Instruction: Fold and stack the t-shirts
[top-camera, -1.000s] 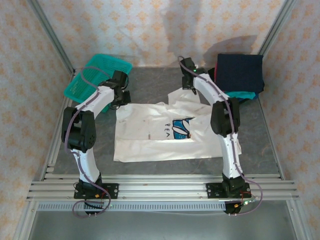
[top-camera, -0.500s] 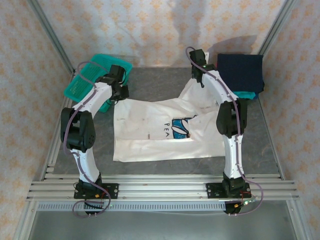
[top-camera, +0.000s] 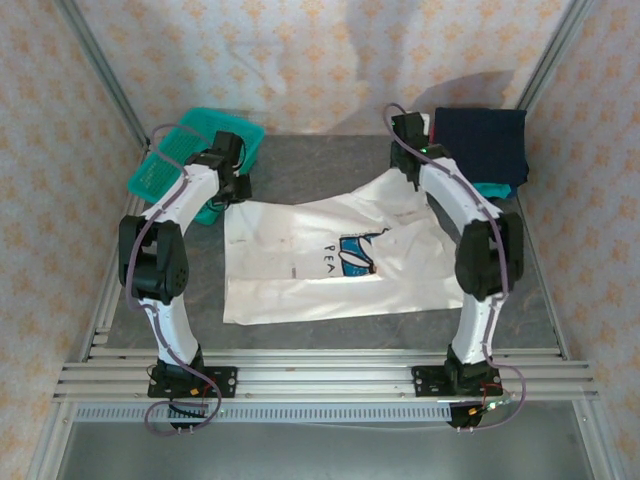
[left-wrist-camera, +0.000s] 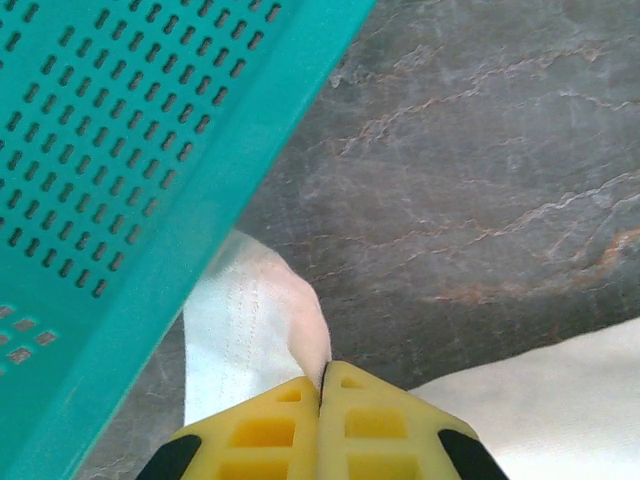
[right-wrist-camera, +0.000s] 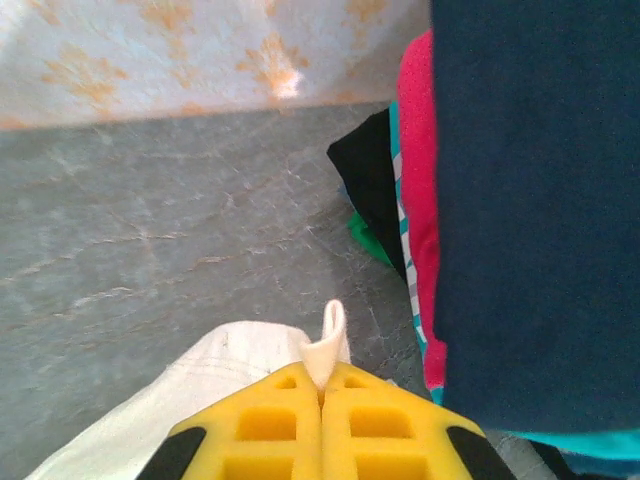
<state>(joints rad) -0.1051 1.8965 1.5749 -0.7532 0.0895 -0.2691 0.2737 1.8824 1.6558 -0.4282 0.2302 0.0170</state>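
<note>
My right gripper moves back and down next and releases its corner fold over the shirt's near part, because that part already lies folded in over the print.
The white t-shirt (top-camera: 320, 262), with a blue chest print and dark letters, lies on the grey table with its near part folded in over part of the print, its far edge lifted at both corners. My left gripper (top-camera: 236, 196) is shut on its far-left corner (left-wrist-camera: 250, 330), right beside the basket. My right gripper (top-camera: 405, 172) is shut on a small fold of the far-right corner (right-wrist-camera: 334, 328), close to the stack of folded t-shirts (top-camera: 480, 142). That stack has navy (right-wrist-camera: 540, 200) on top with red/pink (right-wrist-camera: 417, 150) and teal layers under it.
A teal plastic mesh basket (top-camera: 190, 150) stands tilted at the back left and its wall (left-wrist-camera: 120, 150) is next to the left fingers. Patterned walls and metal frame rails enclose the table. Bare grey tabletop (top-camera: 310, 170) lies between the two grippers.
The right gripper has carried its corner of the white t-shirt right and back toward the stack. The left gripper has shifted slightly left and back, and the shirt is stretched wider.
</note>
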